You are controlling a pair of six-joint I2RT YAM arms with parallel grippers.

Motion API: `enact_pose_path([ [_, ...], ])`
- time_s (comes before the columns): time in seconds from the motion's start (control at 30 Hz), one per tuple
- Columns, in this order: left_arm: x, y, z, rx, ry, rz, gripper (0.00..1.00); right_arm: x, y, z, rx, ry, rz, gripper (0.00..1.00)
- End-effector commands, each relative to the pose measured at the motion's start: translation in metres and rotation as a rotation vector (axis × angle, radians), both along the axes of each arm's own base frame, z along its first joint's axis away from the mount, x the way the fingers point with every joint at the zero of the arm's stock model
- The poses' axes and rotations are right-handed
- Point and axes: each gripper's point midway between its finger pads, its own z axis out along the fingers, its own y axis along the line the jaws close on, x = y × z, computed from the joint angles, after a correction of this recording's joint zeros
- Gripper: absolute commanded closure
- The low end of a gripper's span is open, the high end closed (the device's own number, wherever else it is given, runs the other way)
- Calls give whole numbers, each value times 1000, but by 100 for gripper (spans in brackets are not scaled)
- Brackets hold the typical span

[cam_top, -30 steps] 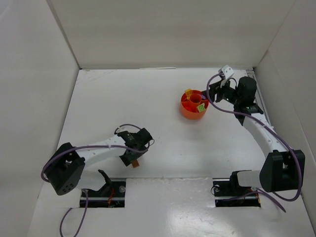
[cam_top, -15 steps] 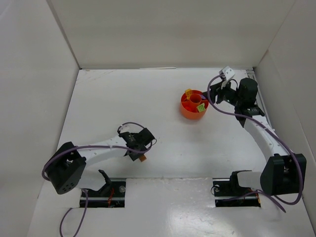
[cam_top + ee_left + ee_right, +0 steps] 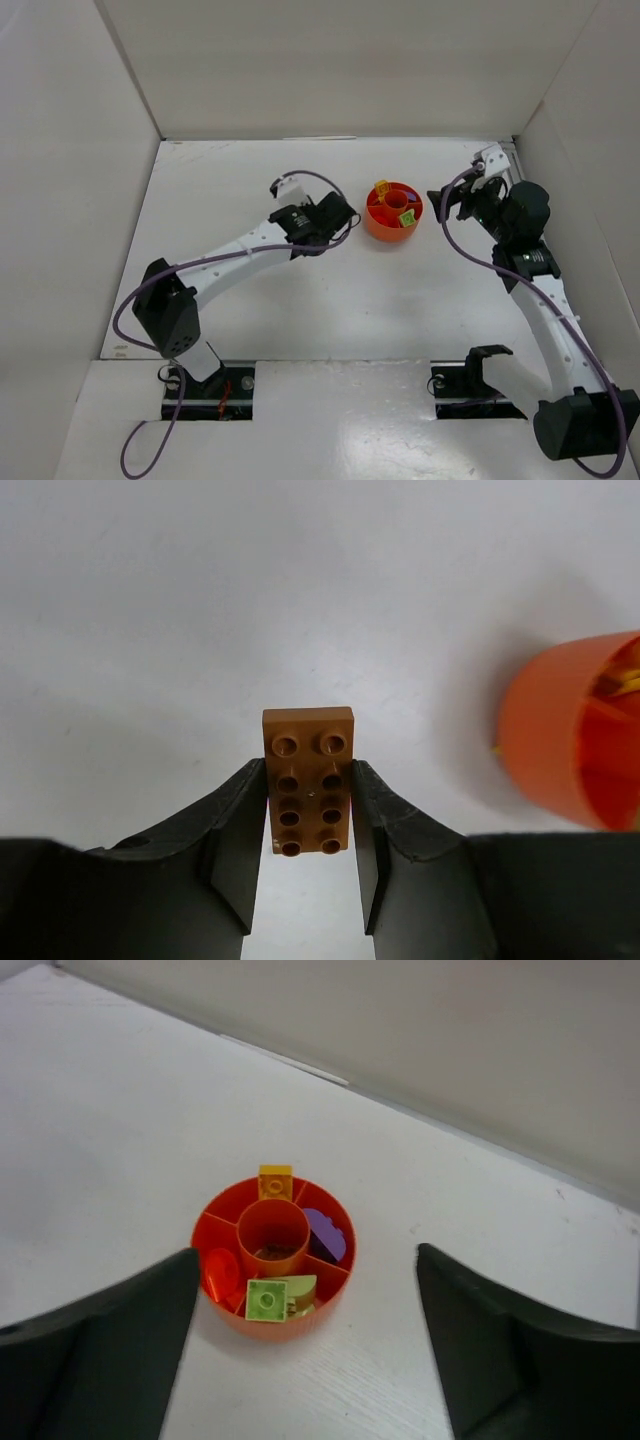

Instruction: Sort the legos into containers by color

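Note:
Brown already shows inside the round center cup [image 3: 396, 200]. My left gripper moves up, over the orange-red dish and down to that cup next.
My left gripper [image 3: 310, 815] is shut on a brown-orange lego [image 3: 309, 792], its studs facing the wrist camera, above the white table. In the top view the left gripper [image 3: 338, 222] is just left of the round orange-red dish [image 3: 378, 228]. The dish shows at the right edge of the left wrist view [image 3: 560, 730]. My right gripper [image 3: 447, 199] is open and empty, a little right of the dish. In the right wrist view the dish [image 3: 285, 1326] holds a yellow lego [image 3: 275, 1181], a purple lego [image 3: 325, 1233], a pale yellow-green lego [image 3: 266, 1300] and a translucent red piece [image 3: 221, 1273].
White walls [image 3: 320, 70] close in the table at the back and on both sides. The right wall stands close behind my right arm [image 3: 540, 290]. Purple cables [image 3: 230, 255] run along both arms.
My left gripper has carried the brown-orange lego from the near left of the table up and right, next to the dish. My right gripper has drawn back to the right, away from the dish.

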Motion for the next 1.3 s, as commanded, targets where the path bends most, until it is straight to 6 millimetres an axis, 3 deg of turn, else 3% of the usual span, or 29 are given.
enact_pose_path([
  [0.0, 41, -2, 55, 170, -166, -32, 77, -4, -44, -12, 22, 67, -272, 0],
  [0.03, 51, -10, 64, 185, -192, -53, 77, -7, -50, -24, 16, 114, -311, 0],
  [0.07, 69, -28, 83, 197, -241, -93, 77, -10, -58, -25, 25, 130, -356, 0],
  [0.13, 87, -47, 100, 214, -285, -143, 77, -14, -78, -30, 23, 169, -463, 0],
  [0.17, 97, -60, 121, 185, -329, -163, 77, -20, -91, -39, 13, 221, -521, 0],
  [0.2, 106, -72, 117, 207, -331, -200, 77, -21, -99, -37, 24, 241, -565, 0],
  [0.3, 123, -105, 144, 207, -419, -307, 77, -30, -124, -59, -4, 336, -677, 0],
  [0.37, 135, -127, 147, 191, -470, -367, 77, -31, -128, -64, 1, 357, -678, 0],
  [0.5, 149, -152, 148, 231, -522, -438, 76, -34, -125, -83, 2, 402, -671, 0],
  [0.63, 160, -179, 151, 237, -572, -481, 75, -37, -127, -90, -8, 420, -684, 0],
  [0.67, 161, -188, 141, 262, -567, -506, 75, -38, -129, -89, -3, 420, -700, 0],
  [0.77, 165, -203, 148, 241, -603, -505, 74, -38, -129, -89, -3, 420, -700, 0],
  [0.9, 172, -218, 127, 251, -585, -542, 74, -37, -129, -93, -6, 430, -700, 0],
  [0.97, 171, -224, 129, 222, -594, -560, 74, -36, -133, -95, -14, 437, -720, 0],
  [1.17, 163, -237, 89, 193, -546, -608, 72, -33, -131, -92, -9, 429, -711, 0],
  [1.27, 162, -240, 86, 173, -546, -611, 72, -33, -131, -92, -9, 429, -711, 0],
])
